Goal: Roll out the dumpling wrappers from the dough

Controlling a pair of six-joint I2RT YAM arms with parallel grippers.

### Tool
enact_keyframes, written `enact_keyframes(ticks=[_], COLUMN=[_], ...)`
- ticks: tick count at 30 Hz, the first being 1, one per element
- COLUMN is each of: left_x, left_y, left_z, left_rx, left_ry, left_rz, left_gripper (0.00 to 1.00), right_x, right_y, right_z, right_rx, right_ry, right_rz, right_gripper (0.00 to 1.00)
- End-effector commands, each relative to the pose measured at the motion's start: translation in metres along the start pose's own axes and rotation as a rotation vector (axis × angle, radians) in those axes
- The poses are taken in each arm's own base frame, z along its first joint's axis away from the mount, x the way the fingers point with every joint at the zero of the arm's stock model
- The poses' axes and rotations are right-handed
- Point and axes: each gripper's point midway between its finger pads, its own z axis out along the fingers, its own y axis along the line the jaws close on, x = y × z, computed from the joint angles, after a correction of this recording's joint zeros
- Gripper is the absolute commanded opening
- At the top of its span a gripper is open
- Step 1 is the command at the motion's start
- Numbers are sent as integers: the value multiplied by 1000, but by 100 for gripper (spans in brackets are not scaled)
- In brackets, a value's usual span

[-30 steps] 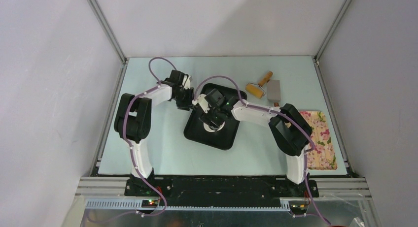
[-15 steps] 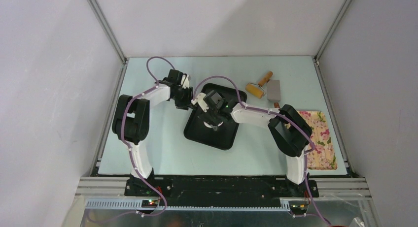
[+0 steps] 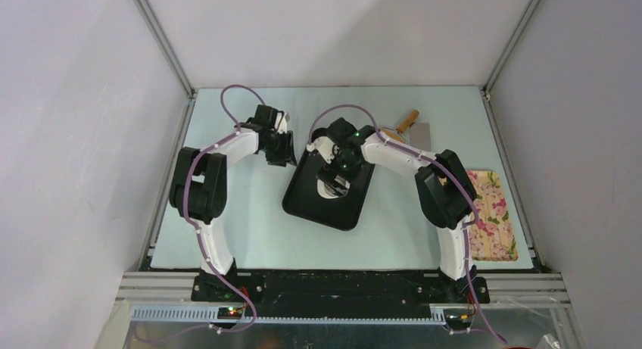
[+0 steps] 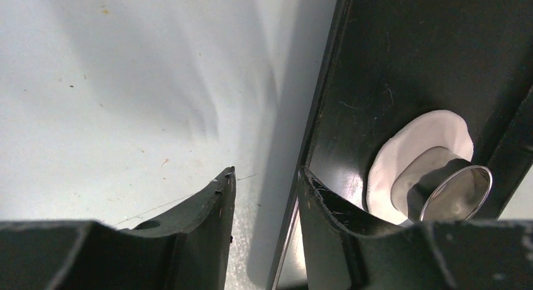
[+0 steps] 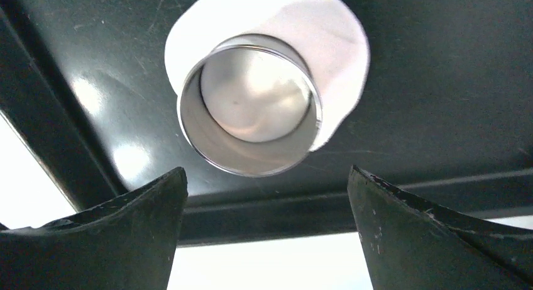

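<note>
My right gripper will next turn and move toward the steel cup, with its fingers on both sides of its round rim [image 5: 250, 111] to close on it, because the cup is off-centre ahead of the fingers.
The dough [image 5: 336, 44] is a flattened white disc on the black tray [image 5: 440, 101]. A round steel cup [image 5: 251, 107] stands mouth-up on it. My right gripper [image 5: 267, 177] hangs above the cup, open wide, its fingers clear of the cup. From above, that gripper [image 3: 331, 175] sits over the tray's far half. My left gripper [image 4: 265, 172] straddles the tray's rim [image 4: 317, 114], one finger inside and one outside, with a strip of table showing between the outer finger and the rim. The left wrist view also shows the dough [image 4: 402, 151] and the cup [image 4: 456, 189].
A wooden roller's handle [image 3: 409, 120] and a grey scraper [image 3: 424, 129] peek out behind my right arm at the back right. A floral cloth [image 3: 492, 213] lies at the right edge. Pale green table [image 3: 250, 228] surrounds the tray [image 3: 303, 205], with white walls on three sides.
My right gripper has opened and let go of the steel cup, and its arm has drawn back a little toward the far edge, now covering part of the roller. The left arm shifted slightly.
</note>
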Motion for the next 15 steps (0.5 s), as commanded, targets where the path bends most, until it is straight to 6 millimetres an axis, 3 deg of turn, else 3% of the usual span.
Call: enact_keyframes(ticks=[1,4,10,13,14,15], left_x=[-14,-14,-18,-20,-20,-20], left_y=[1,2,4,5,6,6], left_z=[-17,-18,-19,-22,-22,-23], left_rx=[-10,-13,-8,-5,-7,-9], left_ry=[-58,-60,-67,-73,-75,-77], left_rz=[17,17,26,38,40,46], left_gripper=[46,46,46,46,46,46], right_x=[-3,-12,-36,-49,-45,-56], right_y=[-2,-6,-13,-8,-7,-6], right_z=[-20,-31,-56,-62,-55,-59], right_rx=[-87,-88,-137,-148,-170,-162], right_ry=[33,-9,-206,-240,-208,-218], right_rz=[-116,-237,-734,-849,-848,-865], right_gripper=[99,99,99,99,99,99])
